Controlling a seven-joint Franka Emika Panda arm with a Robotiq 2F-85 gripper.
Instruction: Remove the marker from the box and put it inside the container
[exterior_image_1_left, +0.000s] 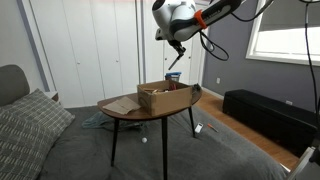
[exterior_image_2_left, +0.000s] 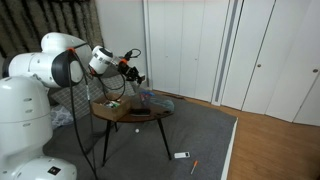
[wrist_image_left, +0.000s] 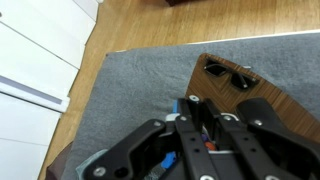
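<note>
Next, my gripper moves down toward the small bluish container (exterior_image_1_left: 173, 77), tilting the fingers on the way down, and releases the marker, as it still hangs above the container.
The shallow brown cardboard box (exterior_image_1_left: 165, 97) sits on the round wooden table (exterior_image_1_left: 125, 108) with its flaps folded out. My gripper (exterior_image_1_left: 178, 47) hangs above the far end of the table, over a small bluish container (exterior_image_1_left: 173, 77). In the wrist view my gripper (wrist_image_left: 205, 135) has its fingers close together on a thin marker with an orange-red end (wrist_image_left: 208, 145). A white-and-blue container (wrist_image_left: 168, 150) lies directly below the fingers. My gripper also shows in an exterior view (exterior_image_2_left: 135, 76), above the table (exterior_image_2_left: 130, 112).
Dark sunglasses (wrist_image_left: 228, 72) lie on the table near its edge. A grey cushioned seat (exterior_image_1_left: 30, 125) stands close to the table and a black bench (exterior_image_1_left: 265, 110) stands by the window. Small items (exterior_image_2_left: 181, 155) lie on the grey carpet.
</note>
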